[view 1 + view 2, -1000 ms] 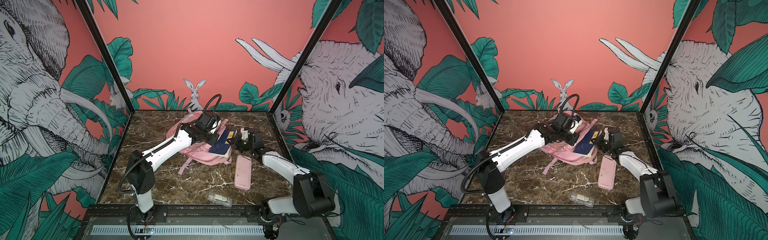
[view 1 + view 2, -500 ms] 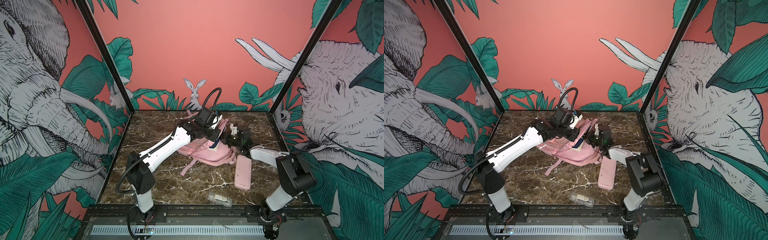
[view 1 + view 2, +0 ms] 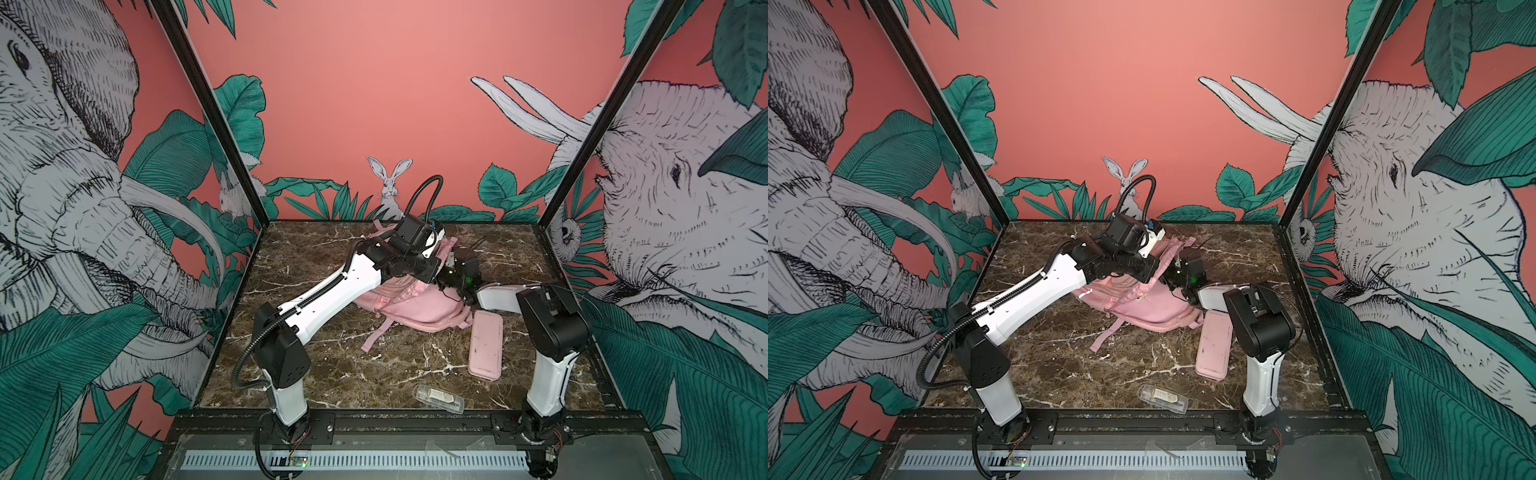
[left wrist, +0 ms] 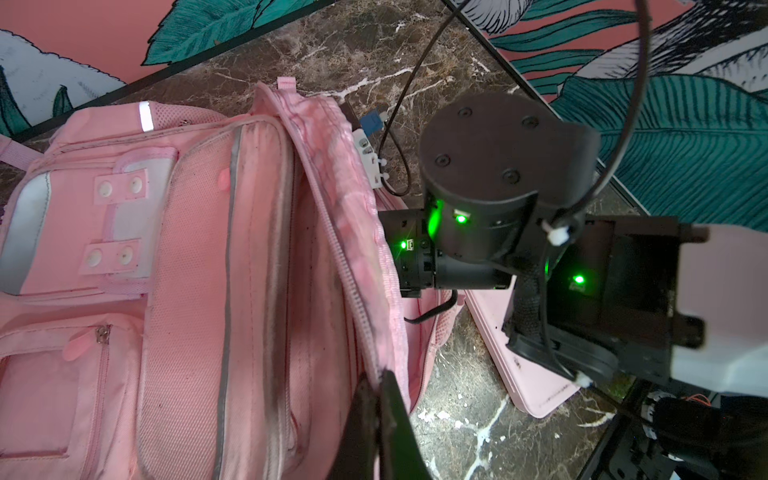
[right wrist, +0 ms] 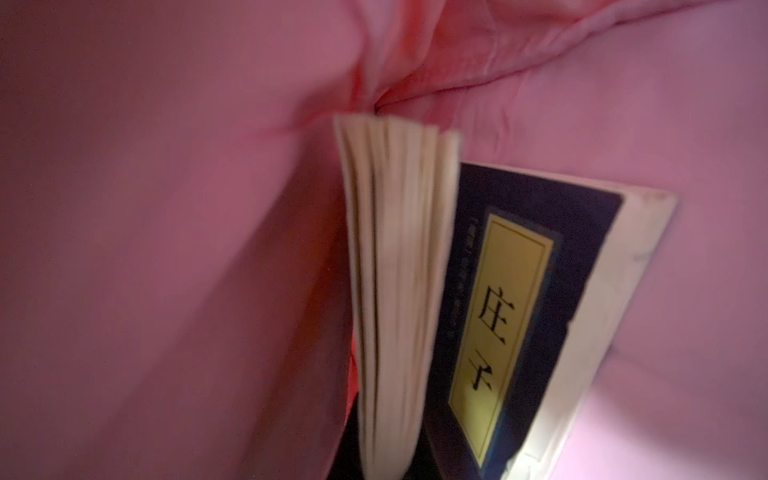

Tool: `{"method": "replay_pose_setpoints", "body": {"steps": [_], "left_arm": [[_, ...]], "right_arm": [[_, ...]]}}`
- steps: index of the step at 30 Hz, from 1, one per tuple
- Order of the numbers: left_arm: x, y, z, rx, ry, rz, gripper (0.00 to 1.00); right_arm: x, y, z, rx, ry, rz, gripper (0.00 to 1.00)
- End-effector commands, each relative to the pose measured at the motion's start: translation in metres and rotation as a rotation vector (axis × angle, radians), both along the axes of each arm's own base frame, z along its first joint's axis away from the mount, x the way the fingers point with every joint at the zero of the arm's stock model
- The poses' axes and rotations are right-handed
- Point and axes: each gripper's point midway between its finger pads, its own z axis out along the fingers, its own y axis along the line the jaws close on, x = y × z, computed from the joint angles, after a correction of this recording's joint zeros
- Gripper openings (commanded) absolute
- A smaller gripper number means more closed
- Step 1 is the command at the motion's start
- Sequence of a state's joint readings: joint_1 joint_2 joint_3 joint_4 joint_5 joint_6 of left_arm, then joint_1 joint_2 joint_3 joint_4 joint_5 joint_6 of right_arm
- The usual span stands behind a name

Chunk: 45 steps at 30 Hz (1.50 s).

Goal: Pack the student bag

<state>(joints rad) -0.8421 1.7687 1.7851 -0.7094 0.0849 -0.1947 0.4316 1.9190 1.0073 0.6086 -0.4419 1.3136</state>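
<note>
My right gripper eases deeper next, across the yellow-labelled cover of another dark blue book already inside the bag. It then releases the held book beside that one.
The student bag, a pink backpack, lies in the middle of the marble floor in both top views. My left gripper is shut on the zipper edge of the bag's main opening and holds that flap up. My right gripper is inside the bag, pink lining all round it. It is shut on a book with cream pages and a dark blue cover bearing a yellow label. In both top views the right fingers are hidden in the bag; only the wrist shows.
A flat pink pencil case lies just right of the bag, under the right forearm. A clear plastic packet sits near the front edge. A loose bag strap trails forward.
The right arm has pushed the book leftward into the bag's opening; its blue cover no longer shows from above. The left gripper keeps hold of the flap, slightly raised.
</note>
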Motion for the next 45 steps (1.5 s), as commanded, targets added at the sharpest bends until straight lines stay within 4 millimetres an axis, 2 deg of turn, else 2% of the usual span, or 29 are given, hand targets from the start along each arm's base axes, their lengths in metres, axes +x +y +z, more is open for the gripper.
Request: {"method": "replay_pose_setpoints", "body": {"steps": [1,7,12,14,16,18,21,26,32,34,38,42,45], "left_arm": [[-0.003,-0.002,0.034,-0.068,-0.063,-0.008,0.01],[-0.002,-0.004,0.031,-0.071,-0.059,-0.006,0.01],[-0.003,-0.003,0.030,-0.070,-0.055,-0.002,0.00],[-0.004,-0.001,0.030,-0.070,-0.054,-0.002,0.00],[-0.006,0.001,0.029,-0.068,-0.055,-0.002,0.00],[-0.007,0.003,0.028,-0.062,-0.058,-0.001,0.00],[-0.008,0.006,0.024,-0.051,-0.054,-0.001,0.01],[-0.010,0.008,0.018,-0.039,-0.047,0.000,0.00],[-0.010,0.008,0.010,-0.033,-0.035,0.000,0.00],[-0.010,0.005,0.008,-0.040,-0.029,-0.003,0.00],[-0.009,0.002,0.006,-0.046,-0.023,-0.004,0.00],[-0.009,0.003,0.009,-0.050,-0.025,-0.003,0.01],[-0.008,0.003,0.010,-0.052,-0.027,-0.001,0.00]], "right_arm": [[0.010,0.007,0.019,0.029,-0.080,-0.034,0.00],[0.004,0.027,0.005,0.019,-0.056,-0.022,0.00],[0.003,0.026,-0.017,-0.038,-0.018,-0.036,0.01],[0.001,0.026,-0.020,-0.042,-0.006,-0.028,0.12],[-0.003,0.024,-0.020,-0.062,-0.002,-0.017,0.27],[-0.007,0.020,-0.019,-0.100,-0.004,-0.011,0.35],[-0.009,0.012,-0.015,-0.133,-0.013,-0.015,0.44],[-0.014,0.000,-0.006,-0.164,-0.026,-0.010,0.52],[-0.023,-0.024,-0.003,-0.229,-0.023,-0.021,0.61],[-0.023,-0.023,-0.003,-0.231,-0.023,-0.006,0.61],[-0.019,-0.011,-0.003,-0.180,-0.024,0.023,0.36],[-0.015,-0.002,-0.001,-0.149,-0.024,0.034,0.23],[-0.011,0.007,0.004,-0.131,-0.036,0.037,0.17]]}}
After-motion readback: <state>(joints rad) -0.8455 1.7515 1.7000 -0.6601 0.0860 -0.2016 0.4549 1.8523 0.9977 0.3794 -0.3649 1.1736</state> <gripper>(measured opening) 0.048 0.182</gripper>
